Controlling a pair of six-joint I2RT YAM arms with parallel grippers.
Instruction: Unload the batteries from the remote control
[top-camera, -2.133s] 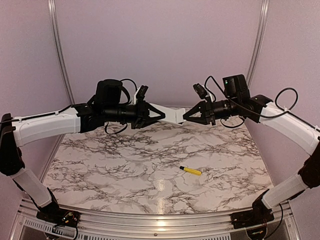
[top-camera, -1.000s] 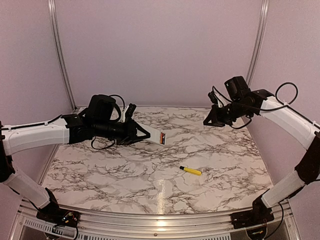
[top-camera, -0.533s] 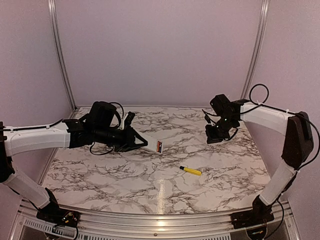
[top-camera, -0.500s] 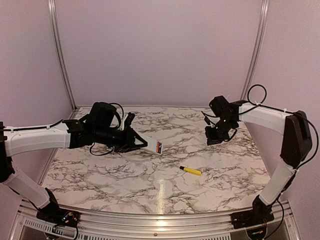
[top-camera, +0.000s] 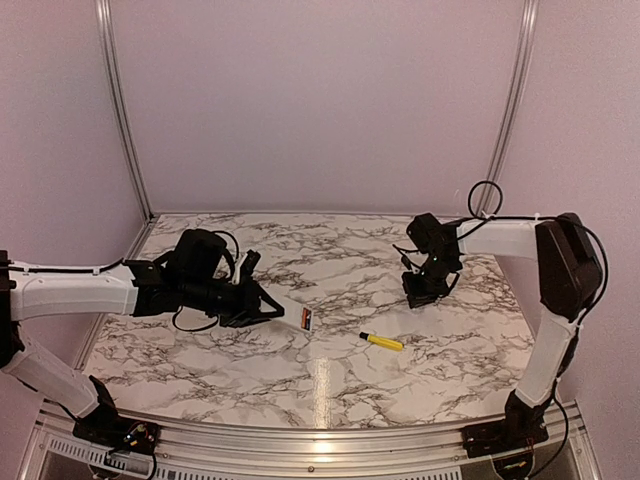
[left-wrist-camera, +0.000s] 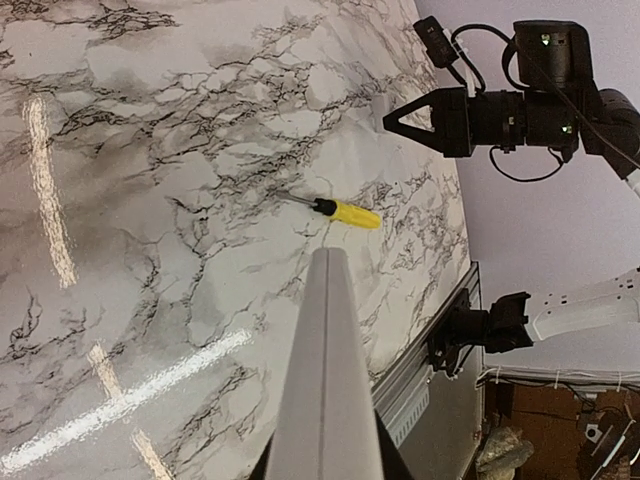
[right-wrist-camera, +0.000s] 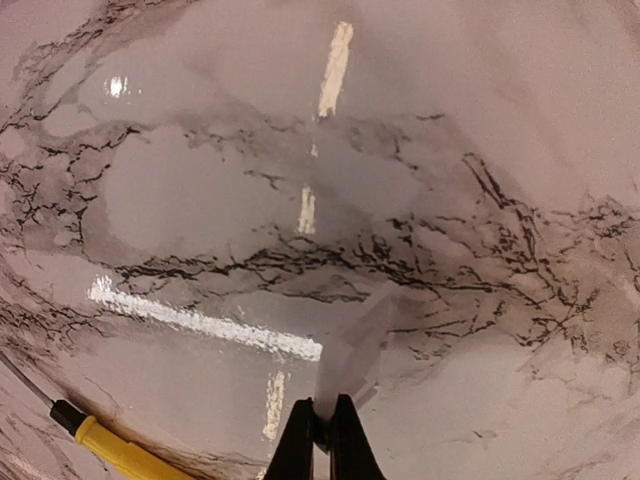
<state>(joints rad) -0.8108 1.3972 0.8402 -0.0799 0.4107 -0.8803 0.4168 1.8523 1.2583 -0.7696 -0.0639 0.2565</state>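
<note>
My left gripper should lower the remote control (top-camera: 296, 314) flat onto the tabletop.
My left gripper (top-camera: 268, 309) is shut on the remote control (top-camera: 296, 314), a flat white bar held low over the table. Its free end shows a red-and-black battery bay (top-camera: 306, 319). The batteries cannot be told apart in it. In the left wrist view the remote control (left-wrist-camera: 326, 360) runs edge-on up from my left gripper (left-wrist-camera: 325, 462). My right gripper (top-camera: 418, 297) hangs close over the table at the right. It is shut on a thin white plastic piece (right-wrist-camera: 357, 352), which sticks out past my right gripper (right-wrist-camera: 320, 412) toward the table.
A yellow screwdriver with a metal shaft (top-camera: 381, 341) lies on the marble table (top-camera: 200, 370), between the two grippers and nearer the front. The same yellow screwdriver (left-wrist-camera: 346, 212) shows beyond the remote, and the yellow screwdriver (right-wrist-camera: 112, 446) sits at the lower left of the right wrist view. A metal rail (top-camera: 300, 440) edges the table's front.
Both arms have come down. The left one lowered the remote toward the front of the table. The right one swung in and down to the table with the white piece.
</note>
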